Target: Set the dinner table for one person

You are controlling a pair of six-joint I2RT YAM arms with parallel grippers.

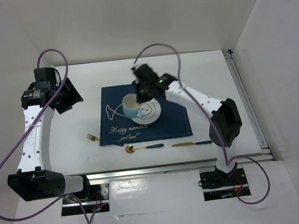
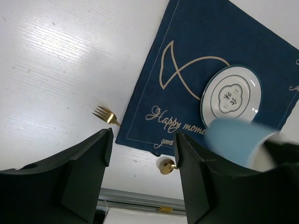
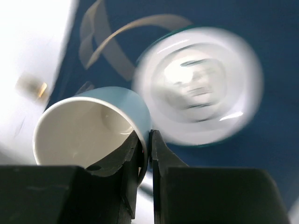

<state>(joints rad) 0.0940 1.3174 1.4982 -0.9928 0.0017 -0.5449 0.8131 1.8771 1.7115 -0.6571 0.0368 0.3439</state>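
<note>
The saucer takes the placemat's middle, so my right gripper will next move the cup outward, to the right in the top view and down onto the placemat's far corner.
My right gripper (image 1: 139,95) is shut on the rim of a light blue cup (image 1: 132,106), white inside (image 3: 88,133), and holds it above the dark blue fish placemat (image 1: 176,121), just left of a white saucer (image 1: 153,110). The saucer shows blurred in the right wrist view (image 3: 201,88) and sharp in the left wrist view (image 2: 232,95), with the cup (image 2: 236,140) in front of it. My left gripper (image 2: 142,154) is open and empty, up at the left of the white dinner table (image 1: 215,80). A gold fork (image 1: 92,138), a gold spoon (image 1: 142,147) and a gold knife (image 1: 191,143) lie near the placemat's front edge.
The silver rail (image 1: 170,167) runs along the table's near edge and another rail (image 1: 245,98) along the right side. White walls close in the back and sides. The spoon's bowl (image 2: 167,166) lies between my left fingers' view lines.
</note>
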